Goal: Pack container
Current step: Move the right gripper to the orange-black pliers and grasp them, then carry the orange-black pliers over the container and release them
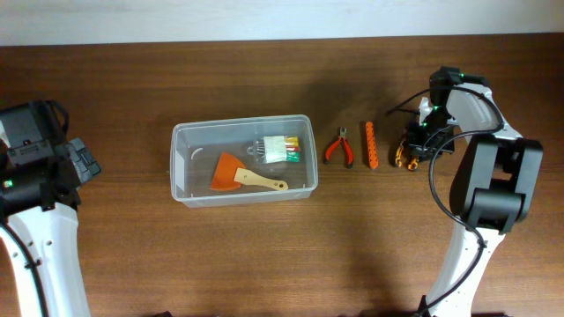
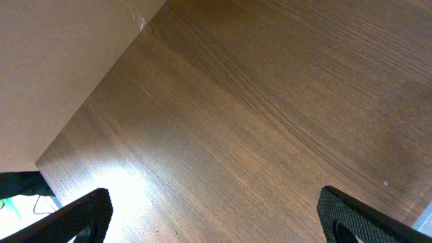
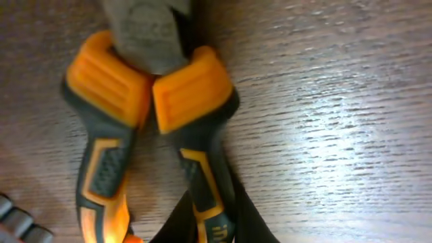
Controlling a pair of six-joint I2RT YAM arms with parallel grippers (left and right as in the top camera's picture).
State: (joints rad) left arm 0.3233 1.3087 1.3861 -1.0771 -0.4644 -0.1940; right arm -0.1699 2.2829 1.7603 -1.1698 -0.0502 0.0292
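Observation:
The pliers still lie outside the container. My right gripper will next carry them up, then to the left in the overhead view and down over the orange scraper (image 1: 226, 173).
The clear plastic container (image 1: 182, 167) sits left of the table's middle. It holds an orange scraper with a wooden handle (image 1: 236, 174) and a clear pack of green and yellow pieces (image 1: 280, 150). My right gripper (image 1: 416, 141) is down on the orange-and-black pliers (image 1: 406, 158) at the right. In the right wrist view its dark fingers (image 3: 206, 223) sit on either side of one handle of the pliers (image 3: 108, 88), which lie on the table. My left gripper (image 1: 81, 163) is open and empty at the far left, over bare wood (image 2: 216, 216).
Small red-handled pliers (image 1: 339, 148) and an orange bar-shaped tool (image 1: 371, 145) lie between the container and my right gripper. A pale wall runs along the table's far edge (image 1: 282, 18).

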